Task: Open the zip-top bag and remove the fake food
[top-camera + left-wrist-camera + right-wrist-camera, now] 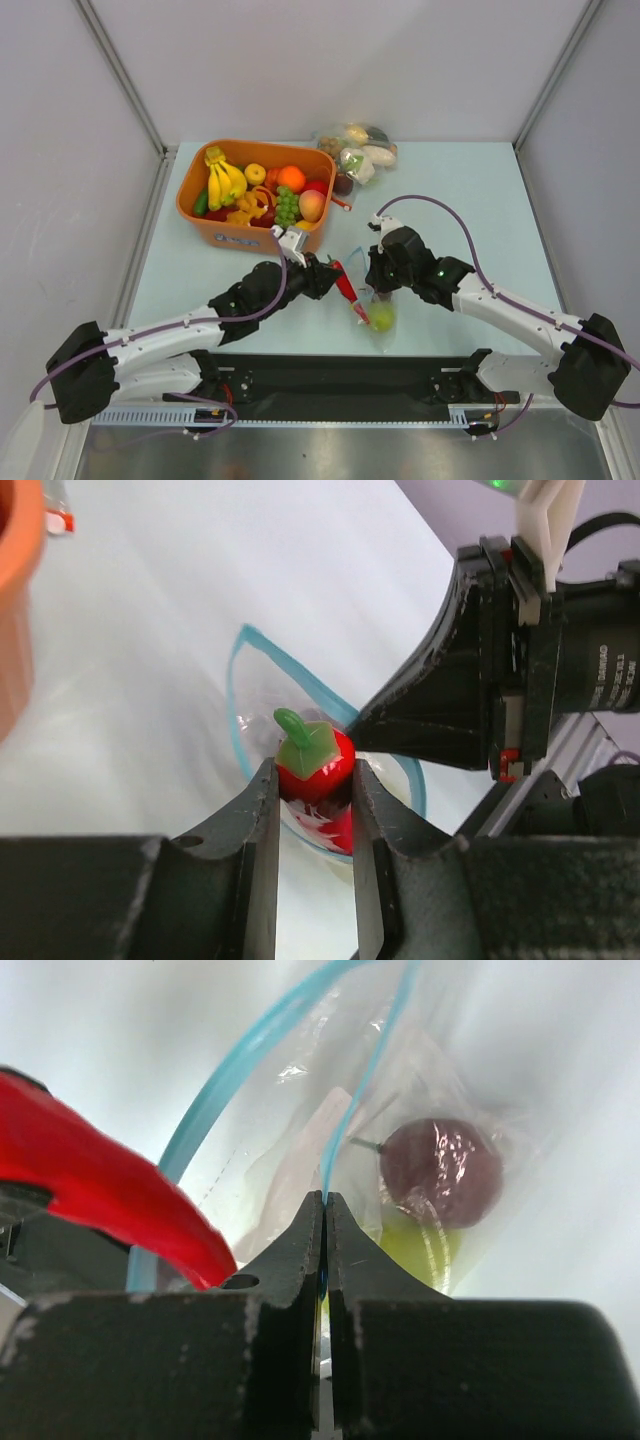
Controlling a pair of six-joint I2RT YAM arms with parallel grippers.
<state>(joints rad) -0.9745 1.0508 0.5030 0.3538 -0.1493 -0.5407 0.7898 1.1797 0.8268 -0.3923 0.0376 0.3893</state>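
Observation:
The chili should come up out of the bag next in my left gripper, move outward to the tub's far side where other food lies by the orange (304,165), and be released.
The clear zip-top bag (375,305) lies open near the table's front middle, its blue zip rim (300,678) spread wide. My left gripper (328,272) is shut on the green-capped stem end of the red chili pepper (315,760), which sticks out of the bag's mouth (346,284). My right gripper (376,272) is shut on one side of the blue zip strip (345,1125). Inside the bag lie the dark purple round fruit (441,1171) and the light green pear-like fruit (382,318). The chili also shows at the left of the right wrist view (95,1185).
An orange tub (250,233) with bananas, an orange, grapes and a peach stands at the back left. A larger clear bag of vegetables (358,150) lies at the back middle. The tub's wall shows at the left edge of the left wrist view (15,600).

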